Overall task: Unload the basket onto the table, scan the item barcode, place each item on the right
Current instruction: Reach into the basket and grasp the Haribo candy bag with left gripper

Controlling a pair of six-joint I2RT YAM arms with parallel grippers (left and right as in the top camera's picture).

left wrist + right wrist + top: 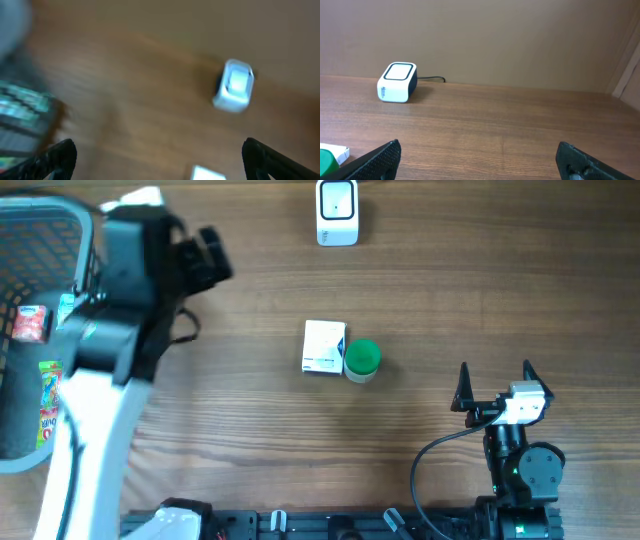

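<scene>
I need to move my left gripper to the left in the overhead view, back, and down to pinch the middle of the green packet (49,401), because it lies low inside the basket.
A white barcode scanner (337,212) stands at the far edge of the table, also in the left wrist view (234,86) and the right wrist view (397,82). In the middle of the table lie a white box (324,347) and, touching its right side, a green-lidded jar (362,360). My left gripper (212,258) hovers open and empty beside the basket, its view blurred (160,162), with a corner of the white box (207,174) at the bottom edge. My right gripper (495,385) rests open and empty at the near right (480,160). No barcode is visible.
A grey basket (40,207) at the far left holds a red packet (32,323) and a green packet (48,395). The scanner's cable (432,78) runs off behind it. The right arm's base (520,470) sits at the near edge.
</scene>
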